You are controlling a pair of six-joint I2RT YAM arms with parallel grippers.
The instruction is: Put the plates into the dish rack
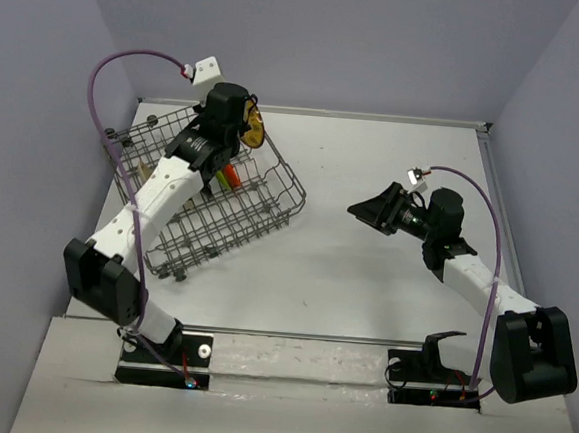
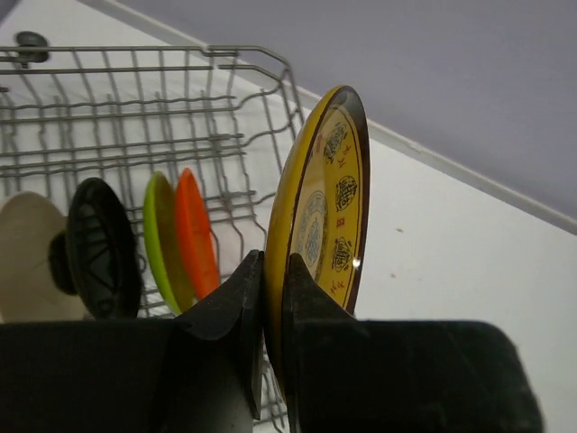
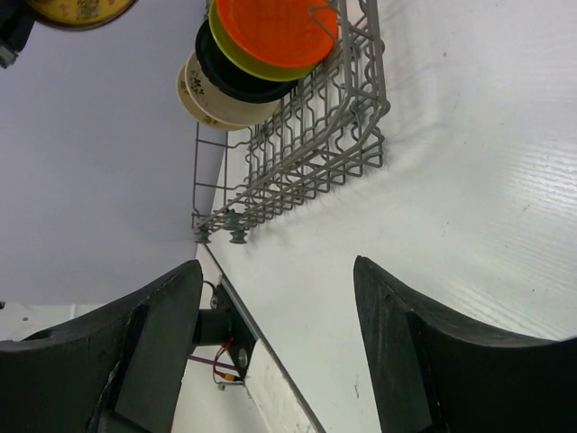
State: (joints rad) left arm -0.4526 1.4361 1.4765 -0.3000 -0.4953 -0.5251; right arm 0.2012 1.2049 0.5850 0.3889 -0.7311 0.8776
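Observation:
The left gripper brings the yellow-brown patterned plate upright down into the empty slot (image 1: 253, 176) (image 2: 236, 236) beside the orange plate next, as that slot lies below. It then releases the patterned plate's rim.
My left gripper (image 2: 275, 271) is shut on the rim of the yellow-brown patterned plate (image 2: 329, 207) and holds it upright, above the far side of the grey wire dish rack (image 2: 180, 108). Orange (image 2: 196, 230), lime green (image 2: 160, 239), black (image 2: 104, 244) and cream (image 2: 27, 253) plates stand on edge in the rack. In the top view the left gripper (image 1: 239, 122) and its plate (image 1: 254, 126) are over the rack's (image 1: 270, 210) far corner. My right gripper (image 1: 370, 211) is open and empty over the table, right of the rack. In the right wrist view its jaws (image 3: 278, 280) stand wide apart.
The rack sits angled at the table's left, close to the left wall. The right wrist view shows the rack (image 3: 306, 153) with the stacked plates (image 3: 279, 27) and the table's near edge. A purple cable (image 1: 110, 72) loops above the left arm.

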